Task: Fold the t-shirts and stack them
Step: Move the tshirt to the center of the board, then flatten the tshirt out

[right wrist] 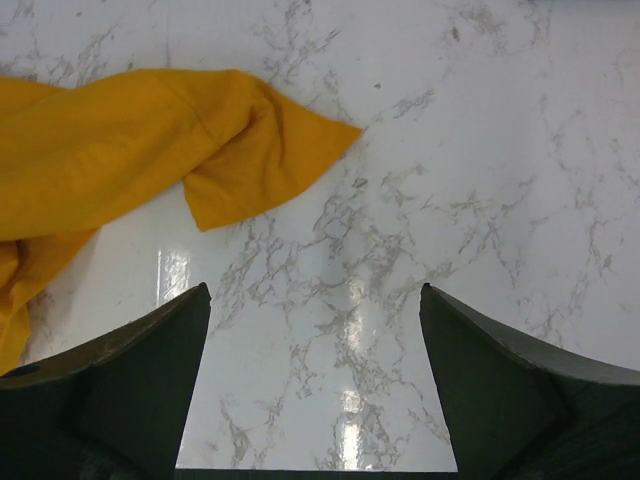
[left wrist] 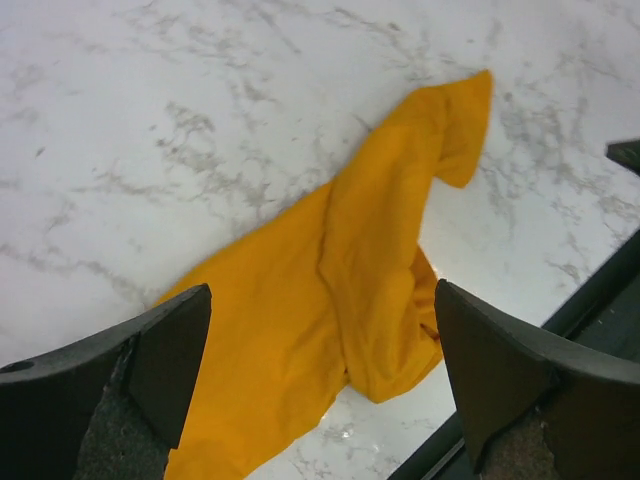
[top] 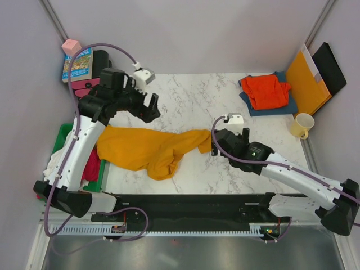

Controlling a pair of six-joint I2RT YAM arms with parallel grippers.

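My right gripper goes left in the top view next, past the shirt's sleeve, and down onto the shirt's bunched edge, since folds overlap there.
A mustard-yellow t-shirt lies crumpled in a long band across the marble table. My left gripper hangs open above the shirt's left half. In its wrist view the yellow cloth lies below and between the spread fingers, untouched by my left gripper. My right gripper stands open just right of the shirt's sleeve end. In the right wrist view my right gripper is over bare marble and the sleeve lies ahead of it. A folded red-orange t-shirt rests on a folded dark blue one at the back right.
An orange-yellow folder and a black board lean at the back right, with a yellow mug in front. At the left, a green bin holds magenta and white cloth. A book sits back left.
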